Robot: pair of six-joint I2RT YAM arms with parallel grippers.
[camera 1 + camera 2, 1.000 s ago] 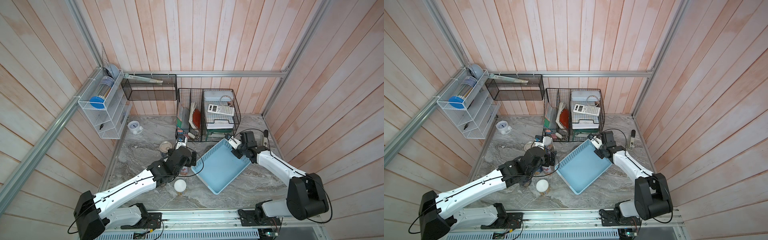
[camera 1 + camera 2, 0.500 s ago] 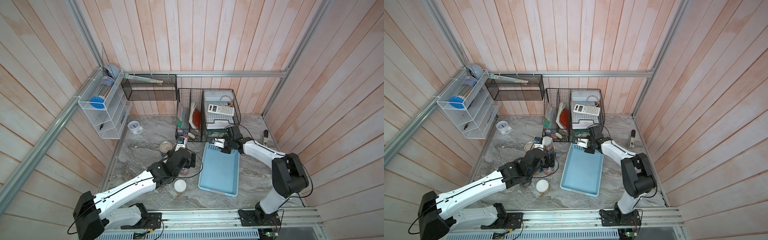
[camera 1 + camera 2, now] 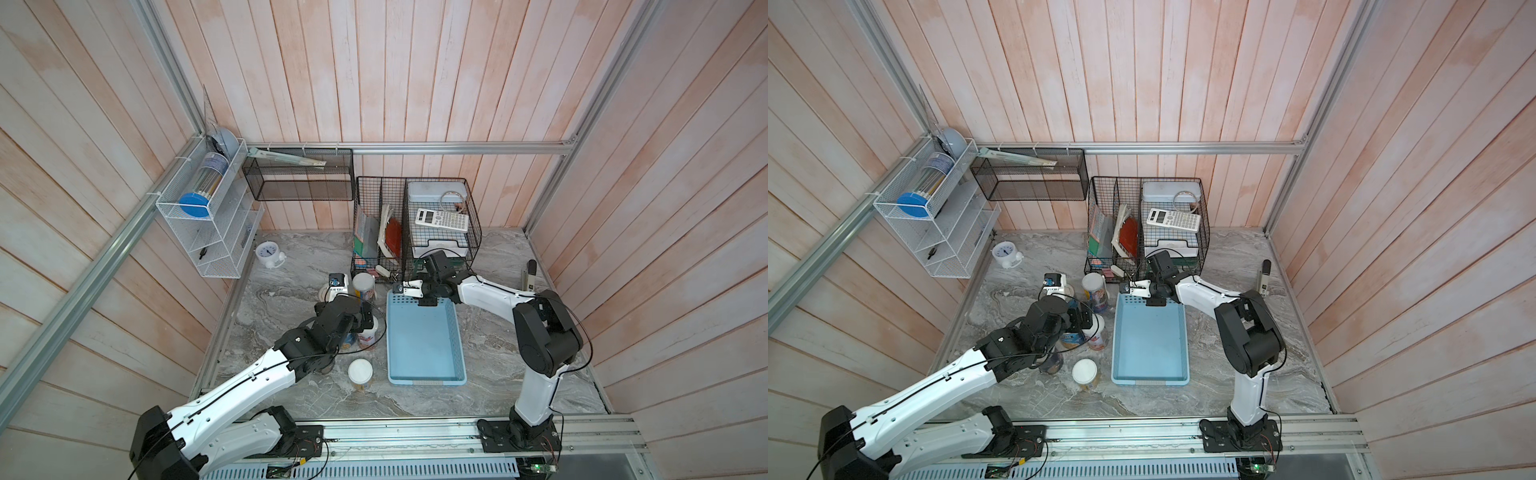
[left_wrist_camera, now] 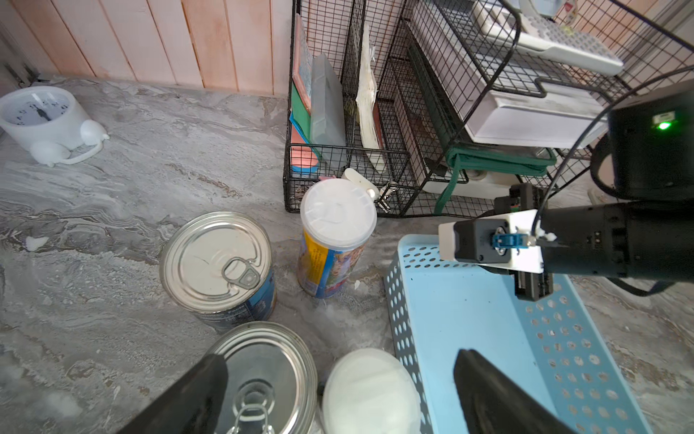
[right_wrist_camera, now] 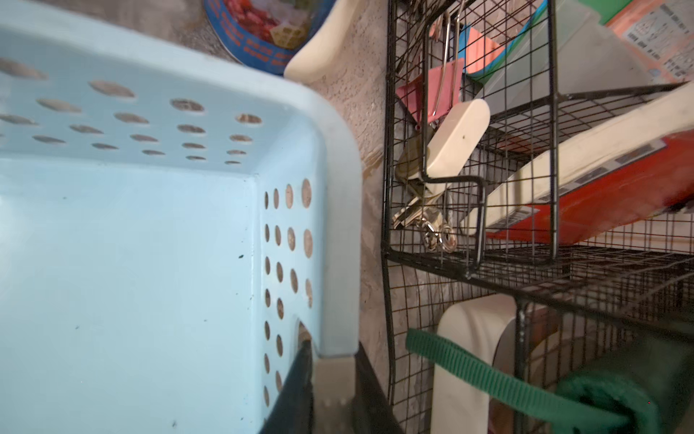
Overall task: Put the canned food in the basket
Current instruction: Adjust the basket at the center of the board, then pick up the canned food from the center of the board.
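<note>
I need to move my left gripper outward and then down around the white-lidded can by the wire organizer (image 4: 338, 215), because the bare tabletop on both its sides leaves room for my fingers.
The light blue basket (image 3: 424, 340) lies lengthwise front to back in the middle of the table, with nothing in it. My right gripper (image 3: 428, 299) is shut on the basket's far rim (image 5: 338, 263), which sits between its fingers (image 5: 296, 390). Left of the basket stands the canned food: a white-lidded can (image 4: 338, 214), a silver-topped can (image 4: 216, 259), a second silver-topped can (image 4: 263, 375) and a white-lidded can (image 4: 370, 390). My left gripper (image 4: 341, 390) hangs open above those last two. Another white-lidded can (image 3: 360, 371) stands nearer the front.
A black wire organizer (image 3: 415, 224) with a calculator, trays and books stands just behind the basket. A white clock (image 3: 266, 252) sits at the back left. A white wire rack (image 3: 208, 224) and a black mesh shelf (image 3: 299, 178) hang on the walls.
My right gripper has swung the basket from skewed to straight, moving its far end left toward the organizer. The left arm has moved a little to the left.
</note>
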